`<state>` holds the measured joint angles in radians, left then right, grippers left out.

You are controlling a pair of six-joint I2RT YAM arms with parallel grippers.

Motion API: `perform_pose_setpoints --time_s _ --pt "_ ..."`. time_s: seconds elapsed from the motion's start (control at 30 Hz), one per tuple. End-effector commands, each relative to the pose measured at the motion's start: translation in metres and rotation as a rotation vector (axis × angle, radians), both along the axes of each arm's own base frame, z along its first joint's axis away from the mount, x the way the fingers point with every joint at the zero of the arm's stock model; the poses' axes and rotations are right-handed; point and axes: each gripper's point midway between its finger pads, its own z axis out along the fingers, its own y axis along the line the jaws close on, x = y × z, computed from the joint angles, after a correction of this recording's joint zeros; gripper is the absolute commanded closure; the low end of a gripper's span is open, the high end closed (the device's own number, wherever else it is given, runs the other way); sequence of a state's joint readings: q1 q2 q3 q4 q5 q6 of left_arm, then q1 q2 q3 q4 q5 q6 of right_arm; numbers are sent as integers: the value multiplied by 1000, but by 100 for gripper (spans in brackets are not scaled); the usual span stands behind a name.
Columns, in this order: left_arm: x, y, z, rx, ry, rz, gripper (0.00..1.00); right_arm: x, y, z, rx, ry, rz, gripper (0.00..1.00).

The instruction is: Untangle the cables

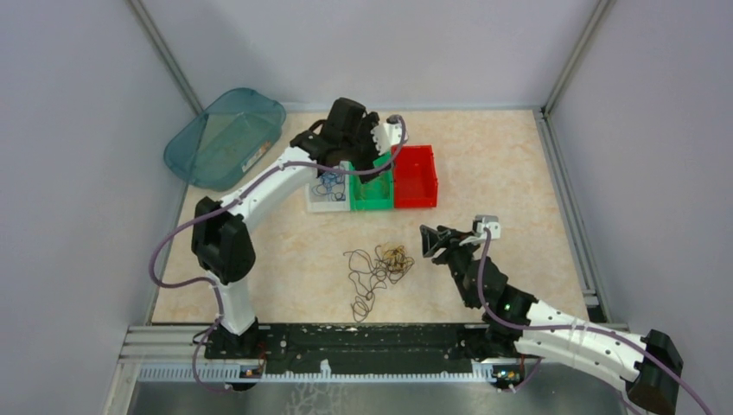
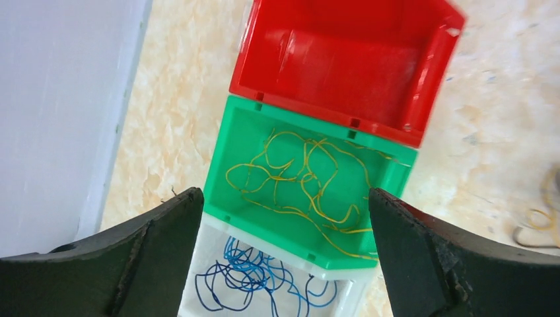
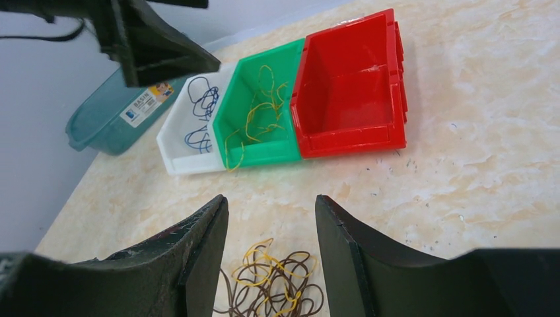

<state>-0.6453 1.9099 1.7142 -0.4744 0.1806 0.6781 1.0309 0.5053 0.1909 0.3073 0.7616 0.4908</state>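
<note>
My left gripper moves back from the bins next and then down onto the yellow loops at the tangle's far edge, where they lie over brown cables.
A tangle of dark brown and yellow cables (image 1: 380, 268) lies on the table's middle; it also shows in the right wrist view (image 3: 274, 284) and at the edge of the left wrist view (image 2: 545, 224). Yellow cables (image 2: 304, 185) lie in the green bin (image 2: 228, 172). Blue cables (image 2: 254, 281) lie in the white bin (image 2: 211, 231). The red bin (image 2: 264, 72) holds nothing. My left gripper (image 2: 282, 198) is open and empty above the green and white bins (image 1: 367, 156). My right gripper (image 3: 271, 201) is open and empty, just right of and above the tangle (image 1: 430, 240).
The three bins stand side by side at the table's middle back (image 1: 373, 181). A teal plastic basin (image 1: 226, 137) sits at the back left. Grey walls close in the table on the left, back and right.
</note>
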Motion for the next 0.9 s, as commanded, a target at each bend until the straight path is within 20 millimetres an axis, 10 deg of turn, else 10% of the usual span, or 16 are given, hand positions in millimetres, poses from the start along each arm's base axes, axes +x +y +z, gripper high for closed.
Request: perform_pose_setpoints --time_s 0.0,0.43,0.87 --pt "-45 -3 31 -56 90 -139 0 1 0 15 34 -19 1 48" --pt "-191 -10 -50 -36 448 -434 8 -3 -2 -9 34 47 8 48" --pt "-213 -54 -83 -13 503 -465 19 -7 -18 -16 27 69 -37 50"
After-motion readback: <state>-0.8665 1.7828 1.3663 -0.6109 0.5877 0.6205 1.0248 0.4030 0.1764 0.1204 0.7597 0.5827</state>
